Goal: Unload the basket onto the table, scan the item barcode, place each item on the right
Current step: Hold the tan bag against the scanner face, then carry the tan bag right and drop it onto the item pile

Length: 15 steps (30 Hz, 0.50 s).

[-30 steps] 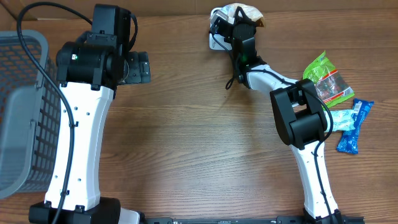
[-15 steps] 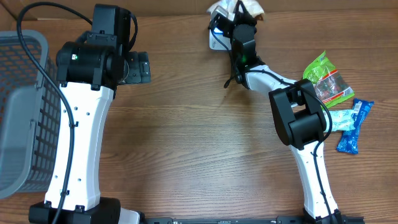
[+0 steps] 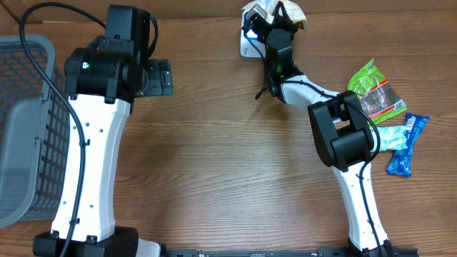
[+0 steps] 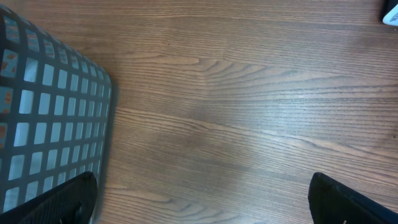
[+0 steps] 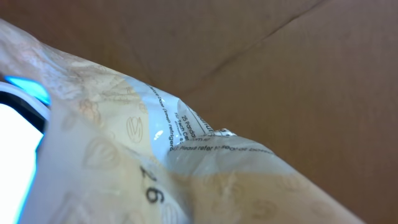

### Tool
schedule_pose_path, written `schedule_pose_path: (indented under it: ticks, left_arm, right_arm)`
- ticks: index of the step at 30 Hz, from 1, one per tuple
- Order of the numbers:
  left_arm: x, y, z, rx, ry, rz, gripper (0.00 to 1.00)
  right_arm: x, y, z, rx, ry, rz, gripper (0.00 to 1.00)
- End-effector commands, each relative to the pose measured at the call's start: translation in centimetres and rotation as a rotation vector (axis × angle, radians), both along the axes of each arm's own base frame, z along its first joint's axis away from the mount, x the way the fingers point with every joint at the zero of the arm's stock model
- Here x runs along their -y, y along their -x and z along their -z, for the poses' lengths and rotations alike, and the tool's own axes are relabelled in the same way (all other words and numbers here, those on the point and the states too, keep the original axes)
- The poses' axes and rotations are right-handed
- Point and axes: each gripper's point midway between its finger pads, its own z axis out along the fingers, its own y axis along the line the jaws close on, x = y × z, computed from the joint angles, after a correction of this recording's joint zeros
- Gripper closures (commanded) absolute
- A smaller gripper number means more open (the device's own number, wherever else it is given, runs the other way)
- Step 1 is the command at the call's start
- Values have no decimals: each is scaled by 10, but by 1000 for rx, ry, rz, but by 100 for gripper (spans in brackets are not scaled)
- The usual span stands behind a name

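Note:
My right gripper swings back and to the right in the overhead view next and releases the packet over the green bag and blue packets, since snacks lie gathered there.
The item is a cream, see-through snack packet [image 3: 291, 11] with printed text, held up at the table's far edge by my right gripper [image 3: 277, 27], which is shut on it. It hangs just above a white barcode scanner [image 3: 247, 47] that glows blue. In the right wrist view the packet [image 5: 186, 174] covers about the lower left half of the frame and hides the fingers, and the scanner's blue-lit edge [image 5: 25, 90] shows at the left. My left gripper [image 3: 163, 77] stands open over bare wood, with nothing between its fingertips [image 4: 62, 199].
A grey mesh basket [image 3: 21, 121] stands at the left edge, and its corner [image 4: 43, 112] shows in the left wrist view. A green snack bag [image 3: 371, 89] and blue packets [image 3: 407, 143] lie at the right. Brown cardboard [image 5: 280, 62] stands behind the scanner.
The right gripper has shifted slightly toward the far edge with the packet, which now sits a bit higher over the scanner. The left arm has not moved.

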Motion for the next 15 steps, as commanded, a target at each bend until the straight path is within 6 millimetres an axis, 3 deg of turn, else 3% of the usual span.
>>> schedule_pose_path:
  ticks: [1,5,10,15]
  left_arm:
    - [-3,2,-13,34,-11,4,1]
    - [-3,2,-13,34,-11,4,0]
    - [-3,2,-13,34,-11,4,0]
    - [-3,2,-13,34,-11,4,0]
  right_arm:
    - [5,-2,-5,27,-41,31,96]
    - [6,0,-19,82,-61,45,96]
    - [2,12,-64,172,-15,96,96]
    - [-4,23,-104,113,47,102,96]
